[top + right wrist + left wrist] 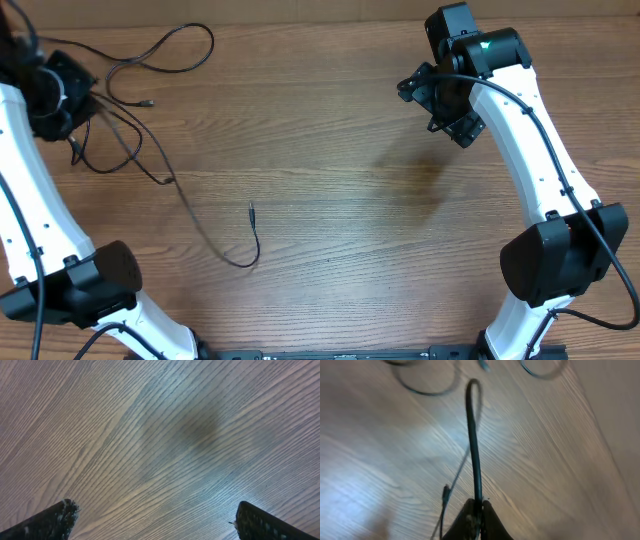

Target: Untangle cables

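Observation:
My left gripper has wood clear of the looped cable pieces below it, toward the base, so it should next swing back and lower to release the third cable.
Thin black cables [150,160] lie as loose strands over the left part of the wooden table. One loops at the back left [170,50], another runs down to a plug end near the middle [251,210]. My left gripper [72,125] is at the far left and is shut on a cable [474,450], which runs straight out from between its fingers [479,510] and curls at its far end. My right gripper [440,105] is at the back right, open and empty; in the right wrist view only bare wood lies between its fingers [155,520].
A small plug end [148,102] lies at the back left. The left arm's white links [40,220] stand along the left edge and the right arm's [540,160] along the right. A dark shadow patch [415,175] falls on the wood.

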You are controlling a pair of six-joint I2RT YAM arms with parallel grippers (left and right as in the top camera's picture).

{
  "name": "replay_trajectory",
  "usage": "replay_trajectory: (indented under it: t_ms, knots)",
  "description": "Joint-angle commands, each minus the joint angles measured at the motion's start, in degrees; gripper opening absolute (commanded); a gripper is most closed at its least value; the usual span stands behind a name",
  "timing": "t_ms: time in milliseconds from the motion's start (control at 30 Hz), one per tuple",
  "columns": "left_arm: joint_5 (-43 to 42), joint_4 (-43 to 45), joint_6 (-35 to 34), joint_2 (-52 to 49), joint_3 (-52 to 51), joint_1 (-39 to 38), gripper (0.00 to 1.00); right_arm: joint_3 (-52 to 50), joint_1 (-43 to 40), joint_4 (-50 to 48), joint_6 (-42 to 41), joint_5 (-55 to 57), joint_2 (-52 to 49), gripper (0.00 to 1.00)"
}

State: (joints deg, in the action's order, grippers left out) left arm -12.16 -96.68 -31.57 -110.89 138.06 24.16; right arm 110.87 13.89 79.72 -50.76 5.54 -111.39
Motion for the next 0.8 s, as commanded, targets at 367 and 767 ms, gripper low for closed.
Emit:
replay_trajectory:
  t_ms: [367,767]
  knots:
    - [11.72,-0.13,-10.32,1.51,-6.75,17.05,0.04,-0.31,-0.15,-0.09,0.24,0.85,0.17,1.00]
    - [25.66,13.40,-25.79,1.51,-18.64,33.86,0.04,-0.31,-0.15,-0.09,0.24,0.85,0.17,1.00]
